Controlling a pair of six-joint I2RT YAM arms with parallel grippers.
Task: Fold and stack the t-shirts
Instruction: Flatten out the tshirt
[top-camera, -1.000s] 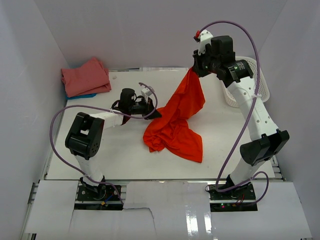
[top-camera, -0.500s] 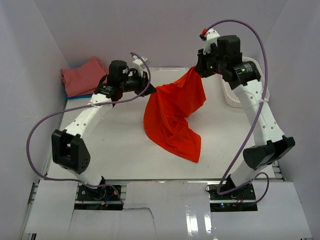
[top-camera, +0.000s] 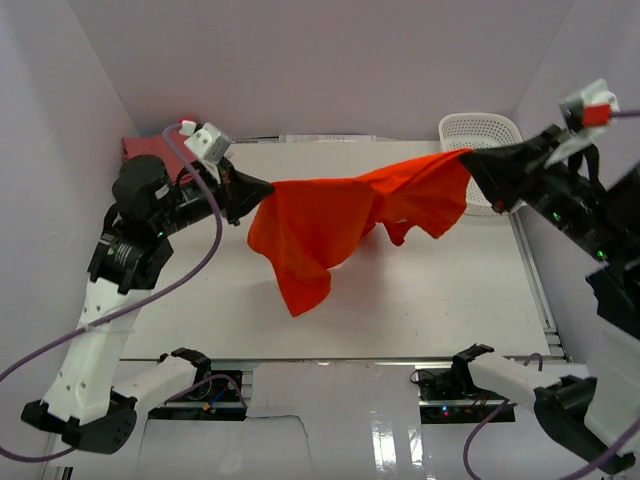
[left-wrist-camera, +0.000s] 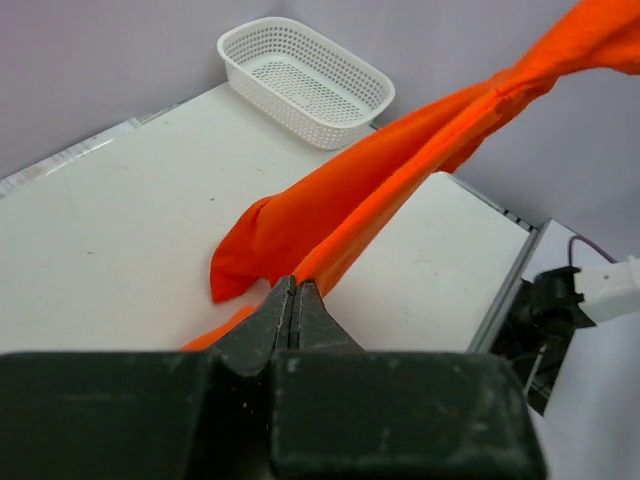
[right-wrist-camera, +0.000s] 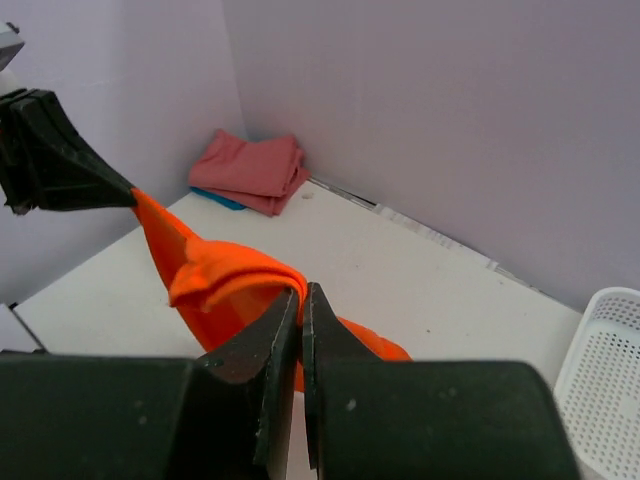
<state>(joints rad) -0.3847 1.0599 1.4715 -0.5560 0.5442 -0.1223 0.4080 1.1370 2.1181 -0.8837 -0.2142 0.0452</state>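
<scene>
The t-shirt hangs midair, so the robot's left gripper should next lower the t-shirt end it holds to the right in the top view onto the table's middle and release it.
The bright orange-red t-shirt (top-camera: 330, 215) hangs in the air, stretched sideways between both grippers, its lower part drooping toward the table (top-camera: 430, 300). My left gripper (top-camera: 266, 188) is shut on the shirt's left end, and the cloth (left-wrist-camera: 380, 170) runs away from its tips (left-wrist-camera: 295, 285). At the other end my right gripper (top-camera: 470, 162) is shut on a bunched fold (right-wrist-camera: 215, 275) at its tips (right-wrist-camera: 303, 292). A folded salmon-pink t-shirt (right-wrist-camera: 250, 170) lies in the far left corner on a blue t-shirt (right-wrist-camera: 215, 199). In the top view my left arm mostly hides that pile.
A white mesh basket (top-camera: 480, 135) stands at the table's far right corner, also in the left wrist view (left-wrist-camera: 305, 85). Purple walls close in the back and sides. The left gripper's black fingers (right-wrist-camera: 50, 150) show in the right wrist view.
Both arms have risen and swung apart. The orange-red shirt, earlier hanging from the right gripper with its lower part on the table, is now lifted clear and pulled out wide.
</scene>
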